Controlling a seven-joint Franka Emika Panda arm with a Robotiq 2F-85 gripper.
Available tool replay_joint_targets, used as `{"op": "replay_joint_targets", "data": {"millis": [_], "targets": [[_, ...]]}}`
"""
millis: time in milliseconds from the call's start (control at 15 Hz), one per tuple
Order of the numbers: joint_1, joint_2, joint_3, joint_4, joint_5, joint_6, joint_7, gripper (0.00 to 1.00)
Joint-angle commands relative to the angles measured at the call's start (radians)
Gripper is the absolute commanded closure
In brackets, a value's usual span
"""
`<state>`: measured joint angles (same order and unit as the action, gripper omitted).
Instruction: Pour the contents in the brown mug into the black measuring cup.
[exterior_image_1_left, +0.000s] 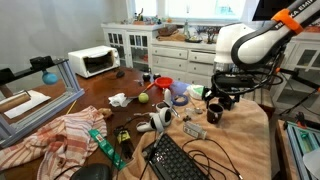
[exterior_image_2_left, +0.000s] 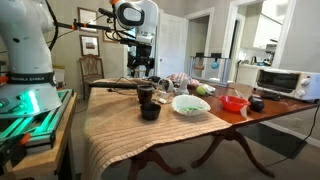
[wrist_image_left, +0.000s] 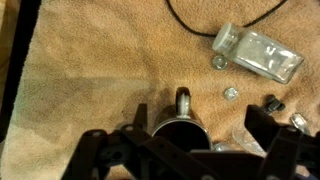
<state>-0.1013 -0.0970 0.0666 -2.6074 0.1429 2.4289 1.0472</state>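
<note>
My gripper moves down next until its open fingers straddle the mug's handle (wrist_image_left: 183, 101), then closes them on it, as that handle is below my gripper, between those fingers.
The brown mug (exterior_image_2_left: 146, 94) stands upright on the beige placemat, right behind the lower black measuring cup (exterior_image_2_left: 150, 112). My gripper (exterior_image_2_left: 140, 68) hangs open a little above the mug. In the wrist view I look straight down into the mug (wrist_image_left: 178, 128): its dark inside and its handle, which points away from me. The open fingers (wrist_image_left: 199, 120) hang above it without touching. The measuring cup is out of the wrist view. In an exterior view the gripper (exterior_image_1_left: 220, 96) hovers over dark cups that I cannot tell apart.
A glass bottle (wrist_image_left: 260, 52) lies on the mat beyond the mug, with small metal bits and a black cable nearby. A white paper coffee filter holding something green, a red bowl (exterior_image_2_left: 234, 102) and a keyboard (exterior_image_1_left: 180, 160) are on the table.
</note>
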Motion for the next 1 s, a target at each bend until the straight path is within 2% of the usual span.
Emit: {"op": "replay_joint_targets", "data": {"millis": [0, 200, 333, 667, 933], "targets": [[0.035, 0.012, -0.001, -0.033, -0.011, 0.103, 0.095, 0.0], [0.051, 0.032, 0.003, -0.054, -0.031, 0.154, 0.141, 0.0], [0.047, 0.036, 0.006, -0.075, -0.119, 0.174, 0.234, 0.0], [0.052, 0.054, 0.0, -0.088, -0.277, 0.136, 0.409, 0.0], [0.058, 0.074, -0.006, -0.077, -0.347, 0.119, 0.467, 0.0]]}}
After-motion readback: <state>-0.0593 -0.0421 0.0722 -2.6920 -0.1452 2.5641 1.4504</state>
